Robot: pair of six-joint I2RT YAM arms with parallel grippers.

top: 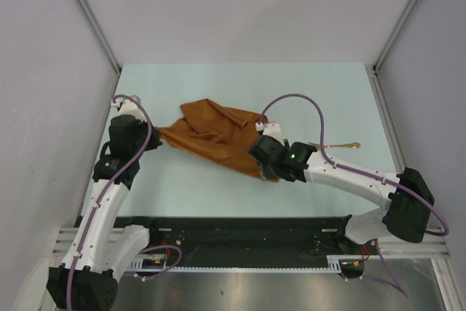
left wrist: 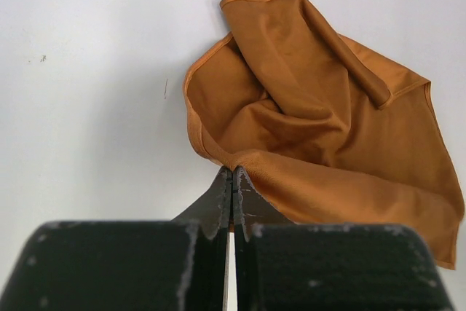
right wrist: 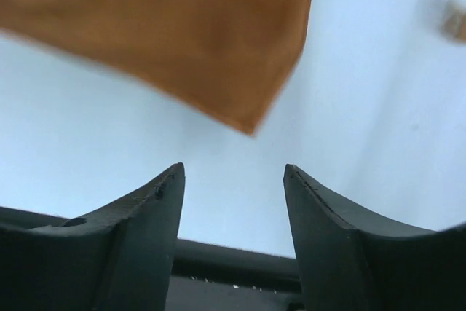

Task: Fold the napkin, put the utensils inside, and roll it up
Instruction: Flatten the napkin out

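Observation:
My right gripper moves down onto the napkin's near corner [right wrist: 249,121] next and closes there, since that corner pokes out over bare tabletop ahead of the gripper's open fingers.
The rust-orange napkin [top: 215,138] lies crumpled and partly bunched on the pale table. Its left corner is pinched in my left gripper [top: 155,138]. In the left wrist view the jaws are pressed together on the napkin's [left wrist: 320,129] near edge at the left gripper [left wrist: 233,170]. My right gripper [top: 268,174] hovers at the napkin's near right corner. It stands open in the right wrist view, right gripper [right wrist: 233,169], with the napkin's corner [right wrist: 251,125] just ahead of the fingertips and nothing between them. The gold fork [top: 342,146] lies to the right of the napkin, behind the right arm.
Grey walls and metal posts close in the table [top: 182,187] on the left, right and back. A black rail runs along the near edge by the arm bases. The fork shows as a blurred tan speck [right wrist: 455,20] in the right wrist view.

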